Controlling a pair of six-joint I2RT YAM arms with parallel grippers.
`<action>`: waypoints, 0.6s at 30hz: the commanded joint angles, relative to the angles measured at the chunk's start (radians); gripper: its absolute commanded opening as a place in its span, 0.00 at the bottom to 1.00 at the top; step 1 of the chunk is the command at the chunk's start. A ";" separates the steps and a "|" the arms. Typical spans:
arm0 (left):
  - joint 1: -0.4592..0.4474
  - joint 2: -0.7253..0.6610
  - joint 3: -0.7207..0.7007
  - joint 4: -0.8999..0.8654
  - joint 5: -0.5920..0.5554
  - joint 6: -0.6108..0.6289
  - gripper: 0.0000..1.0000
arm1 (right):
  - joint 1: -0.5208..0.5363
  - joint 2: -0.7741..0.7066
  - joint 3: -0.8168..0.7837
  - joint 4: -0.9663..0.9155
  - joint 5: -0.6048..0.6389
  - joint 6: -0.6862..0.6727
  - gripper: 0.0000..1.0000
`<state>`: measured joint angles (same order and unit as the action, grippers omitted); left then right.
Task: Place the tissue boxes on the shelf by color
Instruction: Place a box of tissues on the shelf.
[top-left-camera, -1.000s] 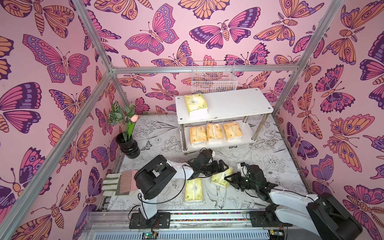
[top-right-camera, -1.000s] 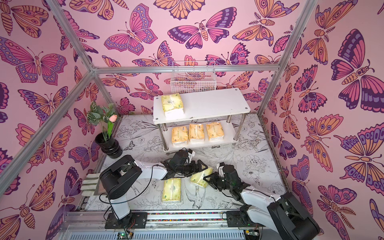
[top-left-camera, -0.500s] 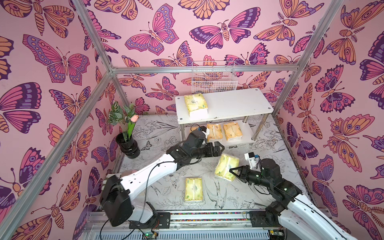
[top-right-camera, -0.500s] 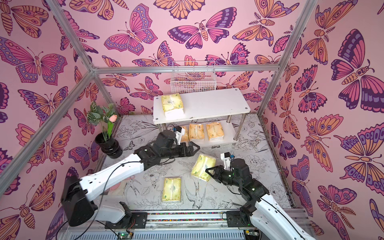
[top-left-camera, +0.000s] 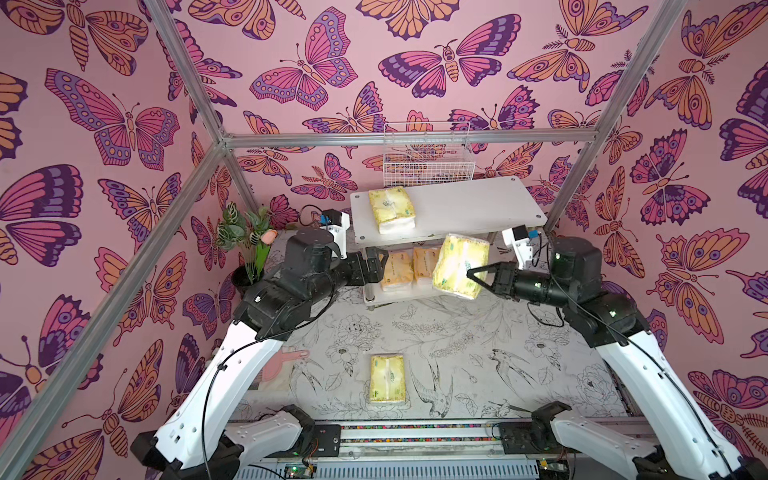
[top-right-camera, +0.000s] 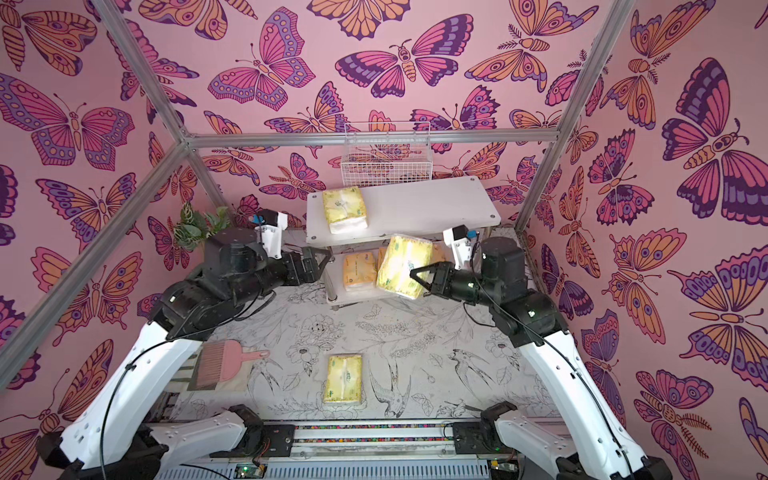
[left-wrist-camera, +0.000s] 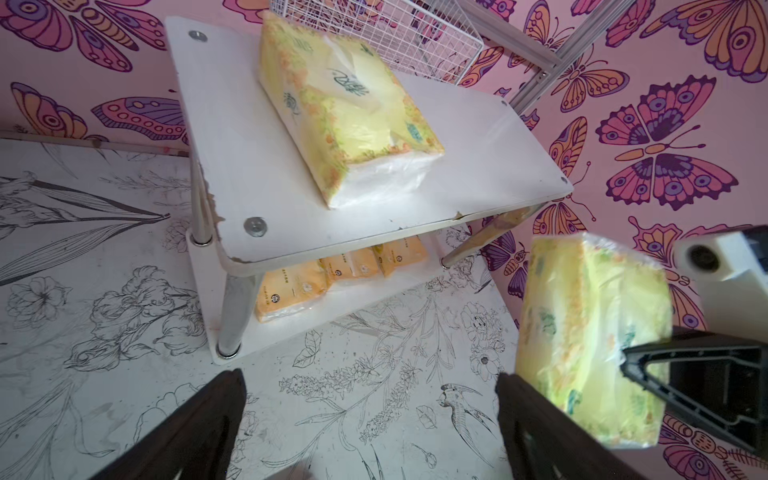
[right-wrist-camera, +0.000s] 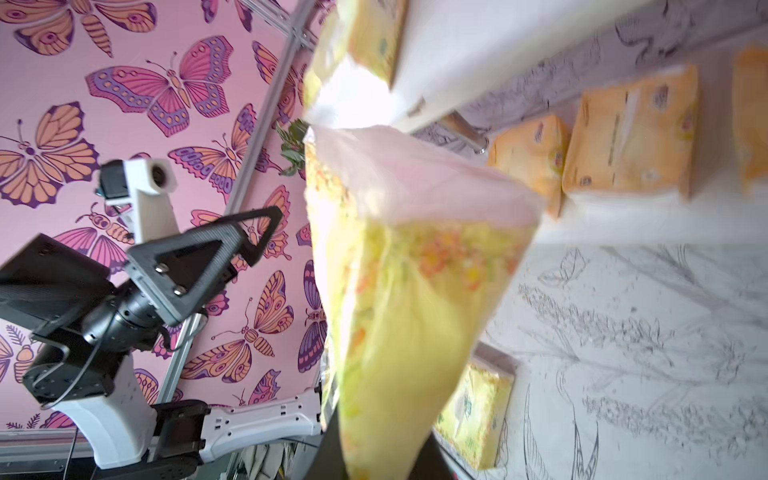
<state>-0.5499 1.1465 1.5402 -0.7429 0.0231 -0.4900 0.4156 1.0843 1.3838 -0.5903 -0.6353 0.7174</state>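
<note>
I will next raise the yellow-green box outward with my right gripper and release it beside its yellow-green match, as the shelf's top board's bare middle (top-left-camera: 441, 211) (right-wrist-camera: 468, 36) is above and outward.
The shelf (top-left-camera: 465, 203) (top-right-camera: 419, 208) (left-wrist-camera: 232, 158) stands at the back. One pale yellow-green tissue box (top-left-camera: 390, 209) (top-right-camera: 344, 209) (left-wrist-camera: 345, 108) lies at the left end of its top board. Three orange tissue boxes (left-wrist-camera: 291, 291) (top-left-camera: 397, 270) sit in a row on the lower board. My right gripper (top-left-camera: 473, 279) (top-right-camera: 415, 278) (right-wrist-camera: 374, 457) is shut on another yellow-green box (top-left-camera: 457, 266) (top-right-camera: 401, 266) (left-wrist-camera: 582, 340) (right-wrist-camera: 407, 291), held tilted in the air before the shelf's right half. My left gripper (top-left-camera: 376, 266) (top-right-camera: 318, 266) (left-wrist-camera: 368, 376) is open and empty beside the shelf's left legs. A third yellow-green box (top-left-camera: 387, 379) (top-right-camera: 343, 379) lies on the table near the front.
A white wire basket (top-left-camera: 428, 162) hangs on the back wall just above the shelf. A potted plant (top-left-camera: 245, 249) stands back left, and a pink brush (top-right-camera: 224, 365) lies front left. Aluminium frame posts (top-left-camera: 582, 174) flank the shelf.
Both arms have risen from the table's front and reached towards the shelf. The right gripper has carried its yellow-green box up to the shelf's front.
</note>
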 joint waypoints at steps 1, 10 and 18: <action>0.037 0.008 0.027 -0.079 0.016 0.047 1.00 | -0.049 0.106 0.140 -0.051 -0.065 -0.070 0.05; 0.065 0.018 0.026 -0.081 0.052 0.038 1.00 | -0.135 0.447 0.464 -0.031 -0.142 -0.045 0.05; 0.067 0.007 0.002 -0.079 0.058 0.030 1.00 | -0.152 0.643 0.607 -0.053 -0.167 -0.032 0.07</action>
<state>-0.4900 1.1652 1.5578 -0.8032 0.0639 -0.4713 0.2745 1.7103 1.9331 -0.6247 -0.7704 0.6830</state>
